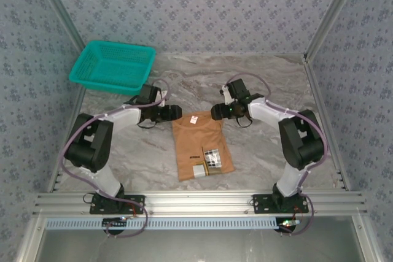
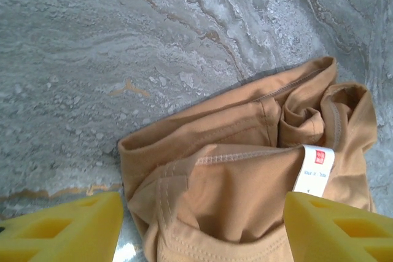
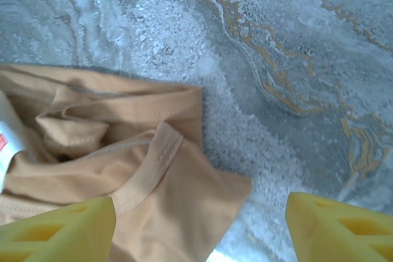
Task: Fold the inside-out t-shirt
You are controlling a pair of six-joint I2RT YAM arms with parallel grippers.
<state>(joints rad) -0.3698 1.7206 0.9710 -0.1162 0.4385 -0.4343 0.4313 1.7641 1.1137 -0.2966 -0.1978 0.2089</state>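
The fingers of my right gripper are around only the loose corner of the t-shirt. The gripper should next go down toward the white neck tag, onto the hemmed fold at the collar.
The orange-tan t-shirt, right side out, lies folded into a narrow rectangle in the middle of the table, collar end away from the arm bases. My left gripper is at its far left corner. In the left wrist view, the left gripper stands open, its yellow fingers either side of the bunched collar cloth and the white neck tag. My right gripper is at the far right corner. It is also open, with a loose shirt corner lying between its fingers, not pinched.
A teal mesh basket stands at the far left of the marble table. A white-and-black label patch shows on the near part of the shirt. Patterned walls close in the back and both sides.
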